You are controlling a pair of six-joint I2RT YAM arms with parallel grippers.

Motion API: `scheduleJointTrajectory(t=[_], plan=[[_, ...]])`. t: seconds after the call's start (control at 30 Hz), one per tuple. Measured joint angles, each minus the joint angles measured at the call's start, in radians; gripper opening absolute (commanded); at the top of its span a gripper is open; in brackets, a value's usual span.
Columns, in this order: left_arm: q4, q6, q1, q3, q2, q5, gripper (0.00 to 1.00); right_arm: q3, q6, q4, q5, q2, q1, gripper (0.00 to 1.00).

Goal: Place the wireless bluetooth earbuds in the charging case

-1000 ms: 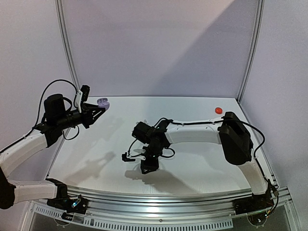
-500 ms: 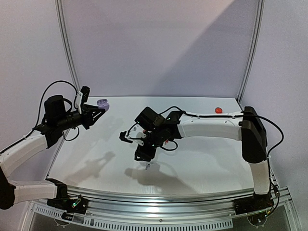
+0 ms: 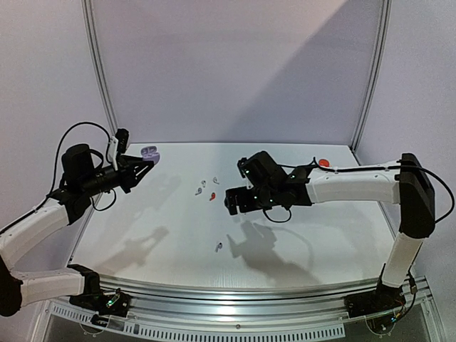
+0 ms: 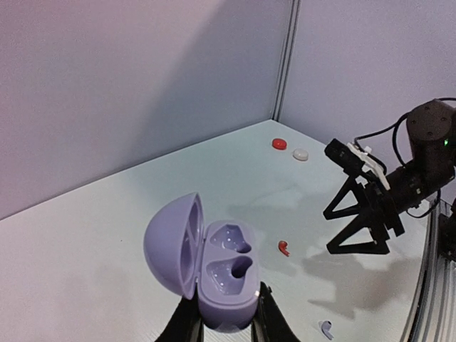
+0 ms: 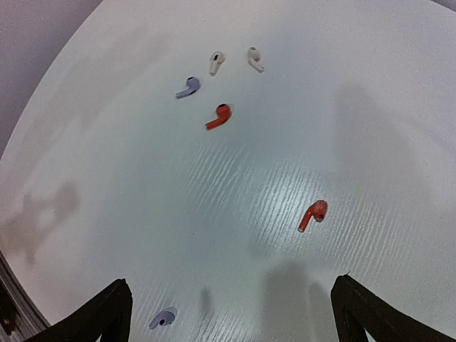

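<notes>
My right gripper turns toward the curved bar next and comes down to the lone lilac earbud (image 3: pixel 219 247) (image 5: pixel 164 318) matching the case.
My left gripper (image 4: pixel 224 317) is shut on the base of an open lilac charging case (image 4: pixel 226 274), held up over the far left of the table (image 3: pixel 149 153); both its sockets are empty. Several wireless bluetooth earbuds lie on the table. In the right wrist view these are two white ones (image 5: pixel 216 62) (image 5: pixel 254 58), a lilac one (image 5: pixel 188 87), a red one (image 5: pixel 219 116), another red one (image 5: pixel 313 214) and a lilac one (image 5: pixel 163 318) near the left fingertip (image 5: pixel 117 306). My right gripper (image 5: pixel 231 313) (image 3: pixel 234 201) hangs open above them, holding nothing.
A red round case (image 4: pixel 279 144) and a white one (image 4: pixel 301 154) sit at the far right corner; the red one (image 3: pixel 323 163) also shows from above. Metal frame posts and walls close the back. A curved rail (image 3: pixel 235 288) runs along the table's near edge.
My right gripper has opened wide and risen, swinging right and back from the table's middle. A lilac earbud now lies where it was working. The left arm has barely moved.
</notes>
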Motion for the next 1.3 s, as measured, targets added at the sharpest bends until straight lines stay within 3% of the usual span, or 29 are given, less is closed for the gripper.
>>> scheduleJointTrajectory(t=[0.13,0.27,0.5,0.8,1.3], plan=[[0.013,-0.019,0.0,-0.008,-0.006,0.001,0.0,0.026,0.121,-0.028,0.039,-0.009,-0.026,0.99],[0.019,-0.049,0.0,-0.008,-0.001,-0.003,0.0,0.219,0.18,-0.168,0.066,0.052,-0.01,0.93],[0.043,-0.078,0.0,-0.008,0.005,-0.033,0.0,0.495,0.28,-0.438,0.098,0.252,0.053,0.78],[0.063,-0.082,0.0,-0.021,-0.008,-0.048,0.0,0.805,0.333,-0.683,0.068,0.556,0.091,0.69],[0.043,-0.082,0.0,-0.105,-0.081,-0.061,0.0,0.852,0.312,-0.786,0.023,0.662,0.161,0.62]])
